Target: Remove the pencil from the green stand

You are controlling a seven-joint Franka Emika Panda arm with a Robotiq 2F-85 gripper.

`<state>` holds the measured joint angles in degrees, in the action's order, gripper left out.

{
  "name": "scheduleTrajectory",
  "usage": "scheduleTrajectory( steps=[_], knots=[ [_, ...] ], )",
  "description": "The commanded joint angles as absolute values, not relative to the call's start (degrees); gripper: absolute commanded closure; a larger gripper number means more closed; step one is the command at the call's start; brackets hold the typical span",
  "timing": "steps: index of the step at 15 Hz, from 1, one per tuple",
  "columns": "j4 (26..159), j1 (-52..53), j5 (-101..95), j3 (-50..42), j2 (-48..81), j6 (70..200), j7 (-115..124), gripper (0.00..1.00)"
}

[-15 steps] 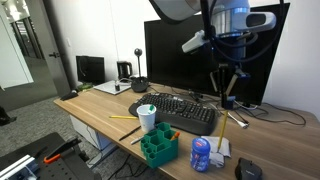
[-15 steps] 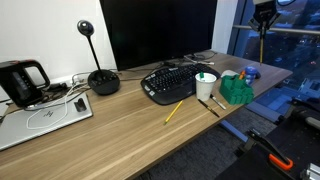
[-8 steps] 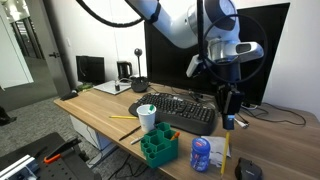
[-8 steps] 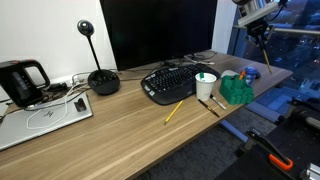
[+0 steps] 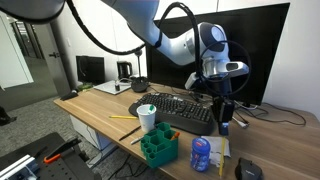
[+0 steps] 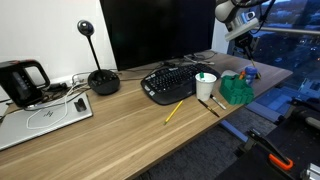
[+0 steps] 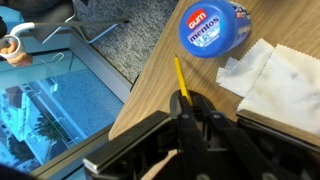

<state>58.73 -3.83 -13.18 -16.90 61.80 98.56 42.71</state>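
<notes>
Next, my gripper comes down slightly toward the bare wood between the gum tub [image 5: 201, 153] and the mouse and releases the pencil, which is clear of the green stand.
My gripper [image 5: 222, 112] is shut on the thin yellow pencil [image 7: 179, 78], which sticks out from between the fingertips [image 7: 186, 100]. In an exterior view the pencil [image 5: 222, 160] hangs below the gripper, next to the blue gum tub [image 5: 201, 153], close to the table's edge. The pencil is clear of the green stand [image 5: 158, 146], which sits near the desk's front edge beside the white cup [image 5: 147, 117]. The stand [image 6: 237, 90] and the gripper [image 6: 244, 40] off to one side of it also show in an exterior view. The stand is out of the wrist view.
A second yellow pencil [image 6: 174, 111] lies on the desk. A black keyboard [image 5: 185, 112], a monitor [image 6: 155, 30], a mouse [image 5: 248, 170] and white tissue [image 7: 275, 75] by the gum tub [image 7: 214, 27] are nearby. A laptop [image 6: 40, 115] and kettle [image 6: 20, 80] stand far off.
My gripper has come down from high above the desk with the pencil in it, to just above the table edge beside the gum tub.
</notes>
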Motion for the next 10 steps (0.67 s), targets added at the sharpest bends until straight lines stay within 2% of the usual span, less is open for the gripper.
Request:
scheduleTrajectory(
  steps=[1, 7, 8, 9, 10],
  knots=[
    [49.27, -5.08, -12.99, -17.01, 67.88, 94.76, 42.93, 0.98],
    [41.43, -5.45, -13.14, -17.33, 73.65, 92.68, 43.34, 0.98],
    [40.24, -5.56, -12.98, -17.29, 74.24, 91.77, 43.53, 0.66],
    [39.17, -5.6, -12.99, -17.28, 74.73, 91.0, 43.55, 0.65],
    [38.44, -5.64, -12.95, -17.19, 75.01, 90.5, 43.43, 0.58]
  ],
)
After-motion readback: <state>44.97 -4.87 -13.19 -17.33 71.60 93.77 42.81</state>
